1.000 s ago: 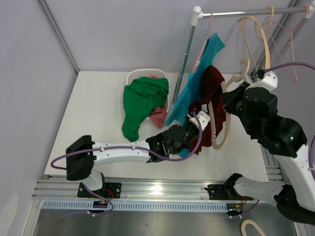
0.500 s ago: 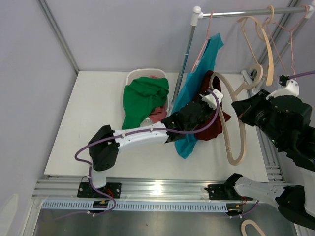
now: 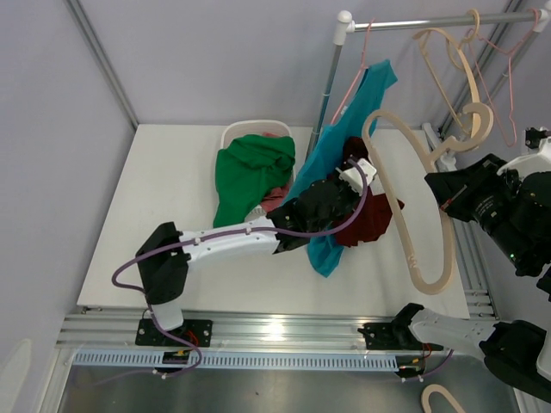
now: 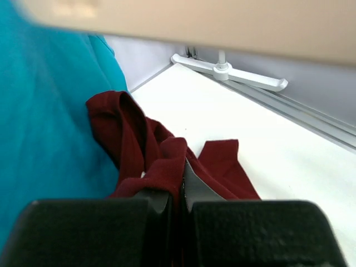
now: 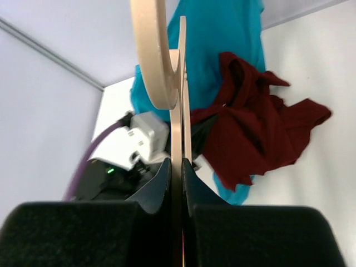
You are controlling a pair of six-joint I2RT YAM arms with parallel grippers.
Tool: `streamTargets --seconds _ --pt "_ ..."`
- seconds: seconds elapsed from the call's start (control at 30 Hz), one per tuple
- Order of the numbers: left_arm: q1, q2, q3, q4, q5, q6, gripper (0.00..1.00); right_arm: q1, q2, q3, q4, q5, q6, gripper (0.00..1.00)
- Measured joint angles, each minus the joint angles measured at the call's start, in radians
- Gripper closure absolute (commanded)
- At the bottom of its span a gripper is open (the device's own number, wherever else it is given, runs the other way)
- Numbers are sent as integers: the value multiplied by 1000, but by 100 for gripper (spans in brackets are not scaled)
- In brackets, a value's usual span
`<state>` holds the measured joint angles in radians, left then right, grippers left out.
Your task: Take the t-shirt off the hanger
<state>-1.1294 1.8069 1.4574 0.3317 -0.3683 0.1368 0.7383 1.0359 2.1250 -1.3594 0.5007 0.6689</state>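
The beige hanger (image 3: 411, 237) is bare, so I should move my right gripper outward to the metal bar (image 3: 434, 22). I should hang the beige hanger's hook there next to the other wooden hangers and let go of it.
The dark red t-shirt (image 3: 376, 219) lies bunched on the white table beside a hanging teal shirt. My left gripper (image 3: 346, 194) is shut on a fold of it; the left wrist view shows the red cloth (image 4: 161, 158) pinched at the gripper (image 4: 181, 192). My right gripper (image 3: 437, 185) is shut on the beige wooden hanger (image 3: 411, 237) and holds it in the air to the right of the t-shirt. The hanger looks bare. In the right wrist view the hanger (image 5: 156, 67) rises from the gripper (image 5: 177, 167), with the t-shirt (image 5: 261, 130) below it.
A teal shirt (image 3: 344, 142) hangs on a pink hanger from the metal rail (image 3: 430, 21), right behind the left gripper. The rack's pole (image 3: 327, 86) stands beside it. A green shirt (image 3: 250, 172) drapes over a white basket (image 3: 250, 127). More hangers (image 3: 456, 69) hang at the rail's right.
My right gripper has swung the hanger up and to the right, out of the red t-shirt. My left gripper moved back from the table's front, still holding the shirt, which now rests lower.
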Motion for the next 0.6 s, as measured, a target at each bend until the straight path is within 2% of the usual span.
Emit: streamTargets --seconds 0.17,0.37,0.47,0.6 --pt "-55 -133 -72 -26 -25 7 99 0 34 0 -5 61 -80 100" --pt "-135 -389 -97 -166 9 -25 99 0 100 0 61 170 -208 100" --pt "-127 -494 -26 -285 17 -38 99 0 128 0 113 214 -271 100" --pt "-117 -553 133 -378 5 -22 99 -16 164 0 194 246 -352 100"
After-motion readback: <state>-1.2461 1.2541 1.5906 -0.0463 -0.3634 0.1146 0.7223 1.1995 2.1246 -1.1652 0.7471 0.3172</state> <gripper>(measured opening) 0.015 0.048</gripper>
